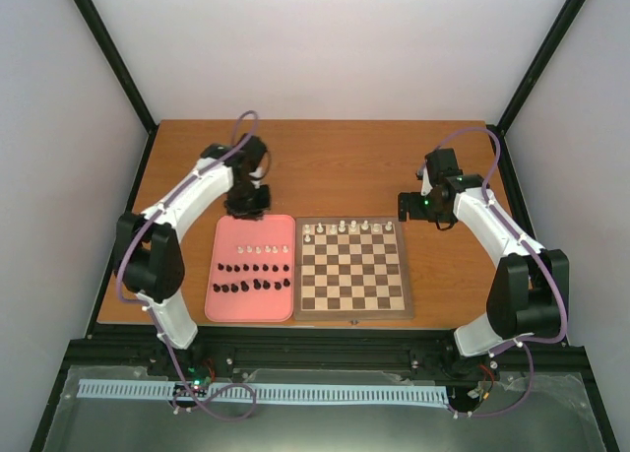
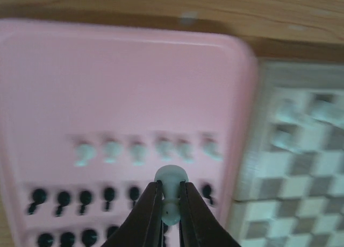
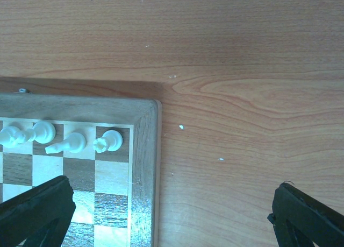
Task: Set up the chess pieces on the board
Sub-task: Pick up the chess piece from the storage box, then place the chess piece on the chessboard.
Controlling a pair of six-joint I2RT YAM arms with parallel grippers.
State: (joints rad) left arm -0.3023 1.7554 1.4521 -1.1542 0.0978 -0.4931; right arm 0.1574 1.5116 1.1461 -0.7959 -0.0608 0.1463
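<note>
My left gripper is higher than the empty square (image 1: 320, 240) beside the board's pawn, and that square is to the right in the top view. I should next move the gripper over the board (image 1: 352, 317) and down.
My left gripper (image 1: 246, 202) hovers over the far edge of the pink tray (image 1: 232, 235), shut on a white pawn (image 2: 171, 178) pinched by its neck between the black fingers (image 2: 148, 212). Below it, a row of white pawns (image 2: 145, 150) and rows of black chess pieces (image 2: 86, 197) stand on the tray (image 2: 107, 80). The board (image 1: 352, 317) lies right of the tray, with several white pieces (image 1: 345, 226) along its far row. My right gripper (image 1: 417, 207) is open beyond the board's far right corner (image 3: 142, 166), near a white rook (image 3: 107, 141), with nothing between its fingers.
Bare wooden table (image 3: 242, 96) stretches right of and beyond the board. Tray and board sit edge to edge (image 2: 250, 150). Black frame posts and white walls enclose the table.
</note>
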